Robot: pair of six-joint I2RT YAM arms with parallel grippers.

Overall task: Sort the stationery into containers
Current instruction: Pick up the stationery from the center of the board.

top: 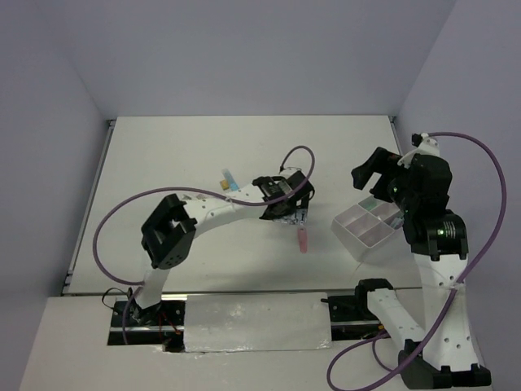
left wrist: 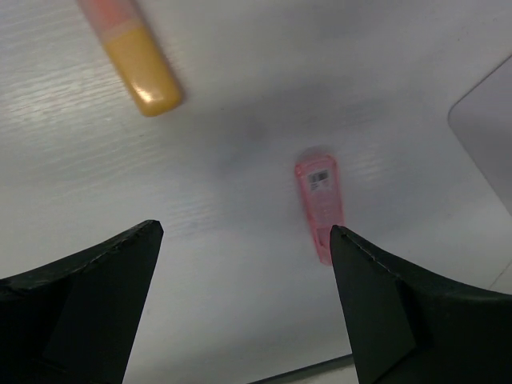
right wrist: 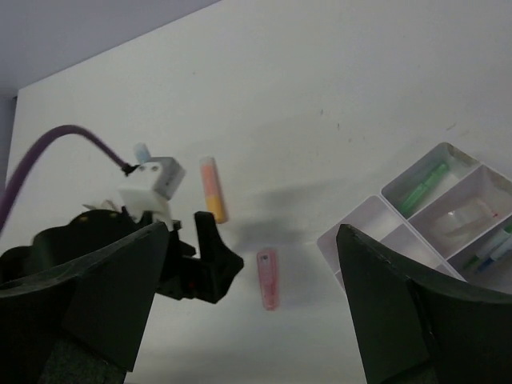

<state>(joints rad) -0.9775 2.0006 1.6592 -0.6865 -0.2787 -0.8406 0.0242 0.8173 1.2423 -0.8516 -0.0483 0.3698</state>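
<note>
I need to move my left gripper over toward the white divided tray [top: 352, 220] next and go down onto the pink marker [top: 303, 239].
A pink marker [top: 303, 239] lies flat on the table, just right of and nearer than my open left gripper [top: 289, 212]. In the left wrist view the pink marker [left wrist: 322, 204] sits by the right fingertip and an orange marker [left wrist: 132, 56] lies at the upper left; the gripper [left wrist: 246, 240] holds nothing. My right gripper [top: 376, 175] hangs open and empty above the white divided tray [top: 352, 220]. The right wrist view shows the tray [right wrist: 364, 228] holding a green marker [right wrist: 420, 188], a clear tape ring [right wrist: 468, 220] and blue pens [right wrist: 496, 248], with the pink marker [right wrist: 268, 278] and orange marker [right wrist: 212, 190] to its left.
A blue marker [top: 230, 179] and a small tan eraser [top: 222, 186] lie behind the left arm's forearm. A purple cable loops over each arm. Walls close in the table on the left, back and right.
</note>
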